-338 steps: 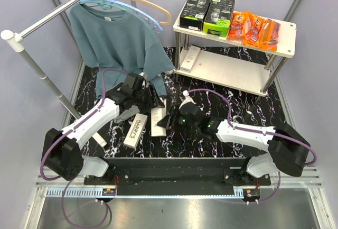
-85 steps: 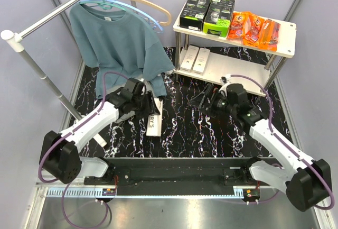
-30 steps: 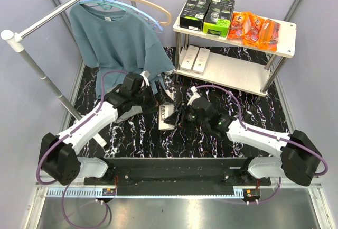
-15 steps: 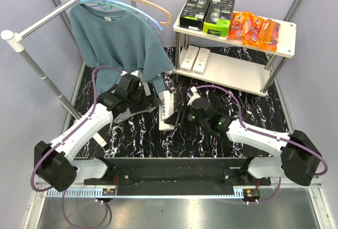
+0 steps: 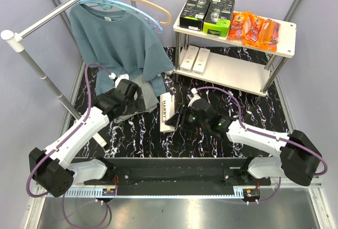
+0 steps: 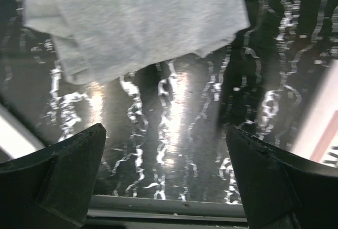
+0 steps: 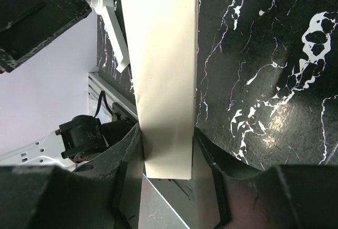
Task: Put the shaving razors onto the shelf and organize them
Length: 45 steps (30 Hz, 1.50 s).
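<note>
My right gripper holds the razor box and will carry it outward onto the lower board beside the white boxes and release it there, because that bare part of the board is outward of the gripper.
My right gripper is shut on a slim white HARRY'S razor box, held just above the black marbled floor in the middle. In the right wrist view the box runs up from between the two jaws of that gripper. My left gripper stands open and empty to the left of the box; its fingers frame bare floor. The shelf stands at the back right. Its top board carries two black-and-green boxes and orange packs. Two white boxes lie on the lower board.
A folded grey cloth lies on the floor just ahead of the left gripper. A teal shirt hangs from the metal clothes rail at the back left. A white strip lies near the left arm.
My left arm has drawn back to the left, away from the white box. The right gripper has stayed where it was with the box in it.
</note>
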Available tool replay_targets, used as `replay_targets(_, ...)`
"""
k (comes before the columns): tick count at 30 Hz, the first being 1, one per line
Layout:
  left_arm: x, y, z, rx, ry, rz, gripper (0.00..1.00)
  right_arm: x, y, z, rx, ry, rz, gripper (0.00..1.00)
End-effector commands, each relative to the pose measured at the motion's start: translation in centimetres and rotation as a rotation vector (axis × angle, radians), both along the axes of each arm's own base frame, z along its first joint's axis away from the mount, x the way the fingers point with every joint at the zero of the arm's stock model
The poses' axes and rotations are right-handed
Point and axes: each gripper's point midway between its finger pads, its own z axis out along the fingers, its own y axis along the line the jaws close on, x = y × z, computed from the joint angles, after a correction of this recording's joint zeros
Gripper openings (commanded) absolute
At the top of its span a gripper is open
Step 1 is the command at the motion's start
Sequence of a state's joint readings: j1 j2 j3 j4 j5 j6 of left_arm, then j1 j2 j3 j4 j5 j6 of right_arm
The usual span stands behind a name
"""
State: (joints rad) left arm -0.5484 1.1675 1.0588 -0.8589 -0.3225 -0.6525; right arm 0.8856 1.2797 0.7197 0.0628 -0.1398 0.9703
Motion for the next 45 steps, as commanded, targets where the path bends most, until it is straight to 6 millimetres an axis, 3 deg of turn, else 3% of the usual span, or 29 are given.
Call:
replay_targets(1, 0.5, 2.0, 1.2, 0.111, -0.053, 0.048, 0.99, 0.5, 0.4, 1.6, 0.031, -0.040, -0.014, 0.27)
replay_targets(6, 0.3, 1.9, 1.4, 0.103, -0.058, 0.039, 0.99, 1.0, 0.2, 1.7, 0.012, -0.039, -0.023, 0.29)
replay_targets(13, 0.1, 1.7, 0.5, 0.099, -0.034, 0.030, 0.99, 3.3, -1.2, 2.5, 0.046, -0.021, -0.016, 0.30)
replay_targets(30, -0.5, 0.5, -1.8, 0.056, 0.012, -0.008, 0.99, 14.4, -11.1, 5.7, 0.218, -0.048, -0.118, 0.31)
replay_targets(38, -0.5, 0.4, -2.0, 0.054, 0.017, -0.014, 0.99, 18.9, -16.0, 6.2, 0.302, -0.064, -0.147, 0.31)
replay_targets(45, -0.6, 0.3, -2.2, 0.049, 0.019, -0.020, 0.99, 23.2, -19.3, 5.3, 0.344, -0.015, -0.164, 0.30)
